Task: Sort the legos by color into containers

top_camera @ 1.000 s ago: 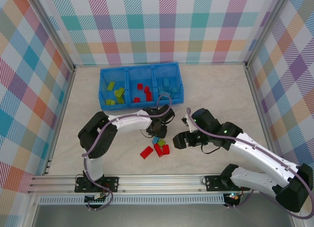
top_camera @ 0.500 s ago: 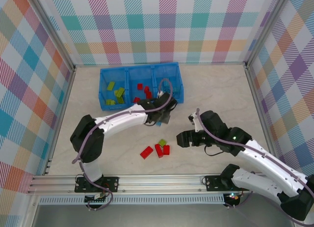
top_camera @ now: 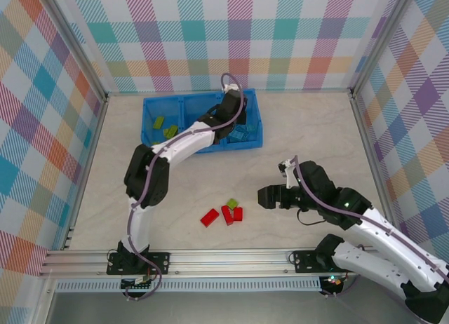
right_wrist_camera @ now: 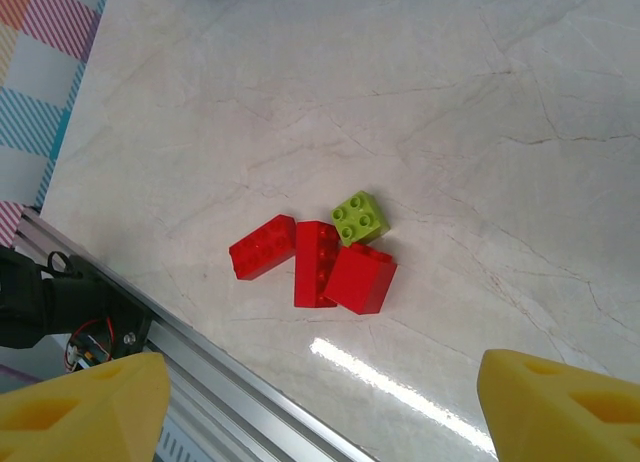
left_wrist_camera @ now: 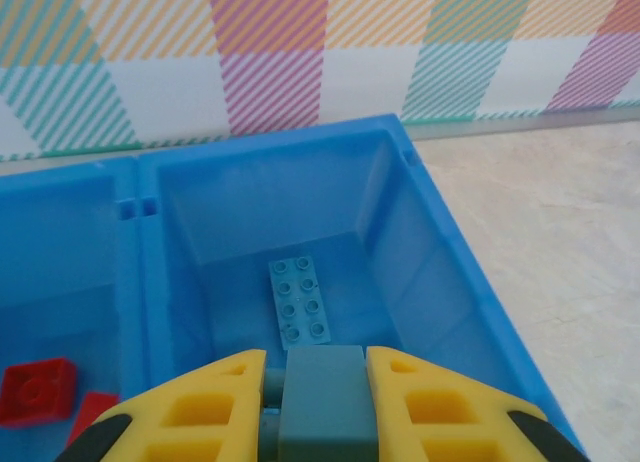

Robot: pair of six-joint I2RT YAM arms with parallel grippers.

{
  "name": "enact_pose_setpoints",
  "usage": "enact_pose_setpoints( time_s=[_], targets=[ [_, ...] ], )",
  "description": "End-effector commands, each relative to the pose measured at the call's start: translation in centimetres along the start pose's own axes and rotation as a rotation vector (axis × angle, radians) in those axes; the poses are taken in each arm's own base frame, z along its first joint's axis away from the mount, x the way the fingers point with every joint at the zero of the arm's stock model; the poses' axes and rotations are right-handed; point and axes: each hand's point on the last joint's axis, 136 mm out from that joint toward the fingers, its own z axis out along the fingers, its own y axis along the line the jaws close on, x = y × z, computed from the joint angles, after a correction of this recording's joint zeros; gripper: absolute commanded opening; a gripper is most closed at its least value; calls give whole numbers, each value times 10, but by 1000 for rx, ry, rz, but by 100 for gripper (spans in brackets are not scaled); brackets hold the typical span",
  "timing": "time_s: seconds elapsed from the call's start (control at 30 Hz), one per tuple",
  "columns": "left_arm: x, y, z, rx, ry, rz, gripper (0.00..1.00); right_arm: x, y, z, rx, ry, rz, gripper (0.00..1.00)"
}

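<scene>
I will move my right gripper across toward the heap of legos. Then I will lower its open fingers around the end red lego (top_camera: pixel 238 214) on its own side, because that red lego is the closest.
My left gripper (left_wrist_camera: pixel 318 384) is shut on a light blue lego (left_wrist_camera: pixel 322 407) and hangs over the right container (left_wrist_camera: pixel 420 252) of the blue tray (top_camera: pixel 256 117). Another light blue lego (left_wrist_camera: pixel 300 300) lies flat on that container's floor. From above, the left gripper (top_camera: pixel 231 113) sits over the tray's right end. Three red legos (right_wrist_camera: pixel 316 263) and one lime green lego (right_wrist_camera: pixel 360 217) lie bunched on the table. My right gripper (right_wrist_camera: pixel 320 372) stands open above them, holding nothing. In the top view the right gripper (top_camera: pixel 270 196) is just right of the bunch (top_camera: pixel 226 214).
Lime green bricks (top_camera: pixel 163 131) lie in the left container and red bricks (left_wrist_camera: pixel 35 390) in the middle one. The metal rail (right_wrist_camera: pixel 200 352) along the table's near edge runs close beside the loose bricks. Checked walls enclose the table on three sides.
My left arm has lifted a light blue lego from the loose bunch and carried it back over the tray's right container. The right gripper has drifted slightly right and nearer.
</scene>
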Motion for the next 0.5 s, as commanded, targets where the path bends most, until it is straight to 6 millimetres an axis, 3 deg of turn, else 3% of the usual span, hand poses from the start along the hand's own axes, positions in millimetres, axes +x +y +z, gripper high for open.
enact_pose_setpoints(
  time_s=[0.0, 0.1, 0.13, 0.3, 0.47],
  targets=[
    [-37, -21, 0, 66, -94, -23, 25, 5, -7, -2, 22, -1, 27, 81],
    [-44, -25, -4, 88, -106, -27, 57, 5, -10, -1, 35, 1, 28, 81],
    [-48, -26, -9, 103, -109, -30, 62, 5, -10, 1, 39, 2, 26, 81],
    [-70, -30, -51, 190, -133, -61, 69, 4, -13, 11, 72, 36, 29, 80],
    [-79, -36, -139, 345, -169, 10, 69, 11, -29, 33, 171, 121, 40, 76]
  ],
)
